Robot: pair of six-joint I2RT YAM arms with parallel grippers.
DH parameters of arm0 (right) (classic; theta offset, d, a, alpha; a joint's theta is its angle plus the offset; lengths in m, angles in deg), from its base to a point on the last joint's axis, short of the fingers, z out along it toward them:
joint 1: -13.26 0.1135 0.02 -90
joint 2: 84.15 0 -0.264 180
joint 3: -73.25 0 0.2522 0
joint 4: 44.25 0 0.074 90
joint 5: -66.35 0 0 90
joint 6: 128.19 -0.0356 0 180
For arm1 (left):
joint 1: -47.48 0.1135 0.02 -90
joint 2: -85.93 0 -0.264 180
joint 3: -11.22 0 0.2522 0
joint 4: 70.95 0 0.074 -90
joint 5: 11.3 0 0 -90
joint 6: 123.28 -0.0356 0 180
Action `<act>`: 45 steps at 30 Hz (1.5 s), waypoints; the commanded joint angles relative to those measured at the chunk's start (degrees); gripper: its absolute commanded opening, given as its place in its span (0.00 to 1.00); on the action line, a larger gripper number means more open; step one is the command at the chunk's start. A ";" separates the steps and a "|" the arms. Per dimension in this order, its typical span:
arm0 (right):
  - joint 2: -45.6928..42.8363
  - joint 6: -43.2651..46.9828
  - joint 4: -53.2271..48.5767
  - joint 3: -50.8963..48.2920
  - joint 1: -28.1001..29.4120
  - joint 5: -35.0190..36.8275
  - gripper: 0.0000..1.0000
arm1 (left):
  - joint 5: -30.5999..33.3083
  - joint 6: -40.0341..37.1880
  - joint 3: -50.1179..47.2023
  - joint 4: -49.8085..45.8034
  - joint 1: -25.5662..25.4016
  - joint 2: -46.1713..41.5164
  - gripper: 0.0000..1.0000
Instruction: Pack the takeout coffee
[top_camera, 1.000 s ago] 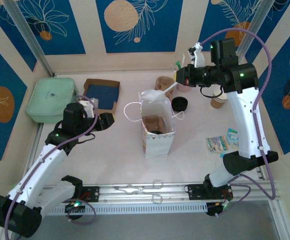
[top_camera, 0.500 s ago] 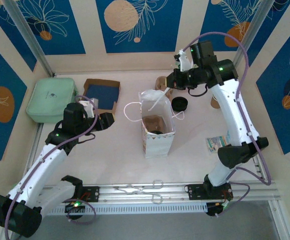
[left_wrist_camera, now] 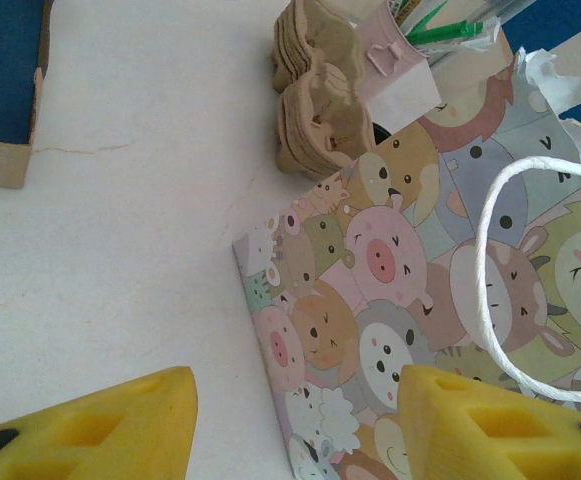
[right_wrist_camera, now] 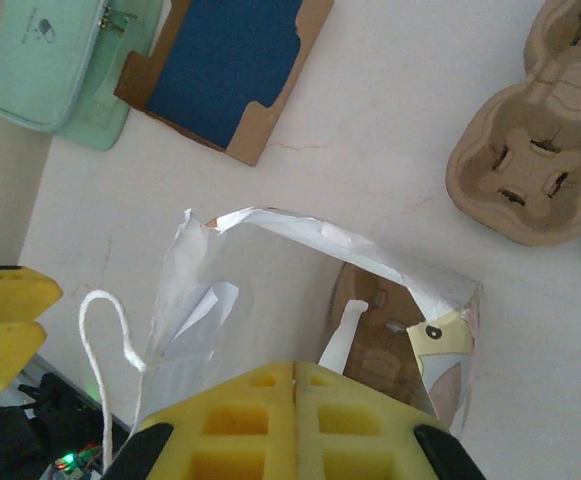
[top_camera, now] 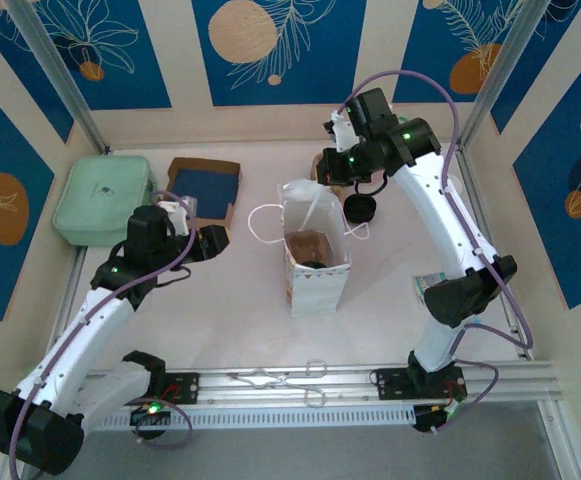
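Observation:
My right gripper holds the straw, and the straw's far end already reaches down inside the bag, so next the gripper will move down and in over the bag's opening point(top_camera: 310, 212) point(right_wrist_camera: 285, 300) to let the straw go.
The cartoon-animal paper bag point(top_camera: 315, 262) stands open mid-table, with its print point(left_wrist_camera: 410, 280) and white inside point(right_wrist_camera: 270, 300) in the wrist views. My right gripper point(right_wrist_camera: 295, 365) hovers above the bag's back edge point(top_camera: 332, 170), shut on a white wrapped straw point(right_wrist_camera: 348, 335) whose end reaches into the mouth. Something brown point(right_wrist_camera: 375, 350) with a dark round part point(top_camera: 315, 263) sits inside; I cannot tell whether it is the takeout coffee. A round black lid point(top_camera: 360, 208) rests right of the bag. My left gripper point(left_wrist_camera: 295, 385) is open beside the bag's left side point(top_camera: 213, 242), holding nothing.
A moulded-pulp carrier point(right_wrist_camera: 530, 170) lies behind the bag, next to a pink cup of straws point(left_wrist_camera: 400, 75). At the back left are a mint pouch point(top_camera: 102, 197) and a blue-lined cardboard box point(top_camera: 205, 188). Small packets point(top_camera: 425, 285) lie right; metal tongs point(top_camera: 280, 378) rest on the front rail.
My right arm has swung left from the back right corner, carrying the straw to above the bag. The left arm has stayed put.

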 commanded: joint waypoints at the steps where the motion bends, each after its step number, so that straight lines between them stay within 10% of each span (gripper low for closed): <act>1: 1.07 0.69 -0.02 0.39 0.85 2.29 0.00 | -0.96 -0.27 -0.31 -0.05 0.53 -0.78 0.56; 28: 5.53 1.12 0.69 -0.23 2.72 1.87 0.00 | -0.71 -0.27 -0.31 -0.35 0.53 -1.07 0.56; 45: 5.75 0.58 -1.23 5.20 3.81 6.11 0.26 | -0.84 -0.46 1.18 -0.40 0.57 -0.40 0.56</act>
